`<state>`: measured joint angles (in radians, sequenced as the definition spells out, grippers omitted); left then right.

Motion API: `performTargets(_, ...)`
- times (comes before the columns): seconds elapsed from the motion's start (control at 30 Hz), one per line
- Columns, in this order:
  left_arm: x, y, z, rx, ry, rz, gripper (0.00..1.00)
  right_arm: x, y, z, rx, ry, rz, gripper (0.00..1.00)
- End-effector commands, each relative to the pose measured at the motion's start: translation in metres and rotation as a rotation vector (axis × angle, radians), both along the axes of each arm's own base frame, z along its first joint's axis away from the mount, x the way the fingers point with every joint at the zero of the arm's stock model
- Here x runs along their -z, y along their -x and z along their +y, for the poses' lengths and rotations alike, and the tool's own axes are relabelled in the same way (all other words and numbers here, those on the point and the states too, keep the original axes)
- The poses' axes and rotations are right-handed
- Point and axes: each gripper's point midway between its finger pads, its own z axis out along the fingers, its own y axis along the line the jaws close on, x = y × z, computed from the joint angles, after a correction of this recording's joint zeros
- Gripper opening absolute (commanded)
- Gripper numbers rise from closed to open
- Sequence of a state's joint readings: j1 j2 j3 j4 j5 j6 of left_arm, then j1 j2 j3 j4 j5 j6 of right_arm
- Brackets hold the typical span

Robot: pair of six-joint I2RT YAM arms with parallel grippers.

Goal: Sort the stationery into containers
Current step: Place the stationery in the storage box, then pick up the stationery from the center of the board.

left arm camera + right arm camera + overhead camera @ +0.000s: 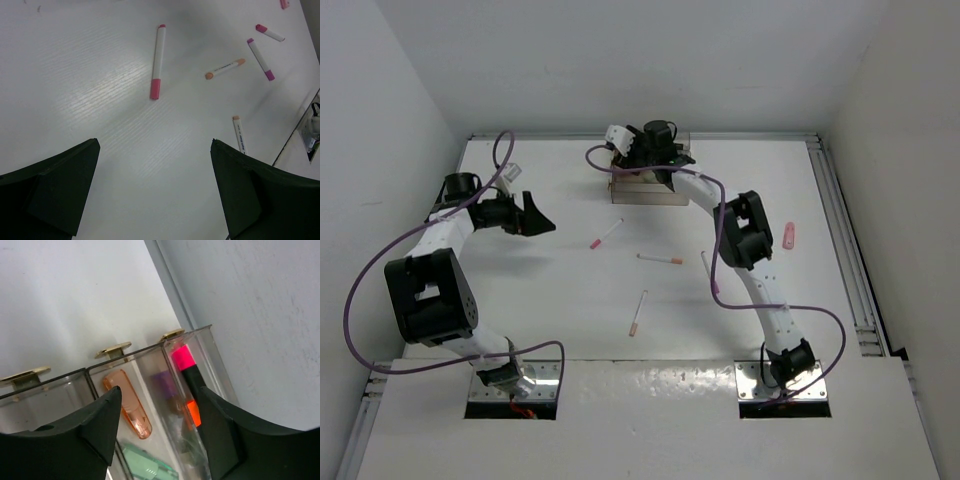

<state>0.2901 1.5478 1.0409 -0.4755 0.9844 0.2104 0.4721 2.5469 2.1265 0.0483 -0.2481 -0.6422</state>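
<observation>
I need to swing my right gripper off the trays to the right in the top view and lower it onto the pink piece (789, 235), because it lies loose outside the trays.
The containers (645, 192), clear trays, stand at the back middle of the table. My right gripper (650, 165) hovers over them, open and empty (160, 392). In the right wrist view the trays' rim (145, 349) shows, with a peach piece (127, 402), a green piece (147, 465) and highlighters with a pink cap (184, 357), a purple cap (165, 382) and an orange cap (192, 412) inside. My left gripper (535, 218) is open and empty above bare table (155, 145). White pens lie loose: a pink-tipped one (606, 234) (157, 62) and orange-tipped ones (660, 259) (638, 312).
Another white pen (708, 270) lies partly behind the right arm, and a pink piece (789, 235) lies to its right. The left wrist view also shows an orange-tipped pen (225, 68), a purple-tipped pen (261, 59) and a pink-tipped pen (270, 33). White walls enclose the table.
</observation>
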Motion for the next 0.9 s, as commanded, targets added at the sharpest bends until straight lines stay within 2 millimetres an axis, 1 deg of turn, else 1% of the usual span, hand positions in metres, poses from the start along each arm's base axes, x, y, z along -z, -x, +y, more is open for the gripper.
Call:
performTargets(0.0,-0.021,-0.006,0.002,0.024,-0.001,-0.079,1.0,-0.065,0.0,-0.001,0.041,-0.091,-0.076,0.61)
performTargets(0.03,-0.026,-0.006,0.002,0.025,-0.004,-0.092,1.0,-0.079,0.009,-0.008,0.06,-0.115,-0.062,0.6)
performTargets(0.1,-0.03,-0.004,0.002,0.027,-0.009,-0.097,1.0,-0.094,0.015,-0.028,0.114,-0.144,-0.035,0.56)
performTargets(0.13,-0.035,-0.003,0.003,0.023,-0.017,-0.111,1.0,-0.11,0.027,-0.044,0.139,-0.163,-0.02,0.53)
performTargets(0.17,-0.037,-0.003,0.004,0.023,-0.024,-0.117,1.0,-0.116,0.026,-0.067,0.206,-0.204,0.024,0.51)
performTargets(0.2,-0.04,-0.002,0.004,0.022,-0.042,-0.135,1.0,-0.112,0.034,-0.084,0.245,-0.207,0.089,0.49)
performTargets(0.23,-0.041,-0.002,0.006,0.017,-0.051,-0.14,1.0,-0.116,0.05,-0.1,0.282,-0.223,0.156,0.47)
performTargets(0.27,-0.043,-0.001,0.007,0.015,-0.066,-0.147,1.0,-0.114,0.051,-0.13,0.338,-0.227,0.192,0.46)
performTargets(0.3,-0.045,0.0,0.008,0.016,-0.084,-0.163,1.0,-0.088,0.067,-0.151,0.388,-0.198,0.279,0.45)
performTargets(0.33,-0.045,-0.001,0.009,0.009,-0.095,-0.164,1.0,-0.103,0.074,-0.182,0.447,-0.223,0.279,0.44)
performTargets(0.37,-0.046,-0.001,0.011,0.005,-0.101,-0.17,1.0,-0.101,0.081,-0.202,0.491,-0.224,0.297,0.44)
performTargets(0.4,-0.048,-0.001,0.01,0.007,-0.106,-0.176,1.0,-0.078,0.097,-0.221,0.54,-0.203,0.36,0.44)
performTargets(0.43,-0.048,-0.001,0.011,0.003,-0.111,-0.179,1.0,-0.086,0.105,-0.253,0.609,-0.235,0.367,0.45)
performTargets(0.47,-0.048,-0.001,0.01,0.004,-0.112,-0.179,1.0,-0.075,0.117,-0.271,0.658,-0.233,0.42,0.45)
performTargets(0.5,-0.046,-0.001,0.01,0.0,-0.117,-0.173,1.0,-0.059,0.129,-0.301,0.746,-0.271,0.489,0.44)
performTargets(0.53,-0.046,-0.004,0.011,-0.012,-0.125,-0.175,1.0,-0.052,0.144,-0.31,0.773,-0.284,0.549,0.44)
performTargets(0.57,-0.045,-0.003,0.009,-0.015,-0.126,-0.171,1.0,-0.035,0.158,-0.331,0.823,-0.297,0.61,0.44)
performTargets(0.6,-0.045,-0.006,0.012,-0.03,-0.149,-0.18,1.0,-0.028,0.165,-0.353,0.879,-0.332,0.646,0.43)
performTargets(0.63,-0.044,-0.003,0.009,-0.034,-0.156,-0.18,1.0,-0.014,0.179,-0.361,0.912,-0.337,0.692,0.43)
performTargets(0.67,-0.044,-0.005,0.012,-0.051,-0.182,-0.196,1.0,-0.007,0.186,-0.38,0.967,-0.352,0.705,0.43)
performTargets(0.8,-0.044,-0.005,0.009,-0.069,-0.227,-0.206,1.0,0.02,0.206,-0.412,1.082,-0.296,0.736,0.44)
performTargets(0.83,-0.045,-0.005,0.009,-0.067,-0.232,-0.208,1.0,0.023,0.21,-0.415,1.094,-0.28,0.743,0.44)
performTargets(0.87,-0.044,-0.005,0.009,-0.066,-0.235,-0.206,1.0,0.03,0.213,-0.418,1.1,-0.267,0.766,0.44)
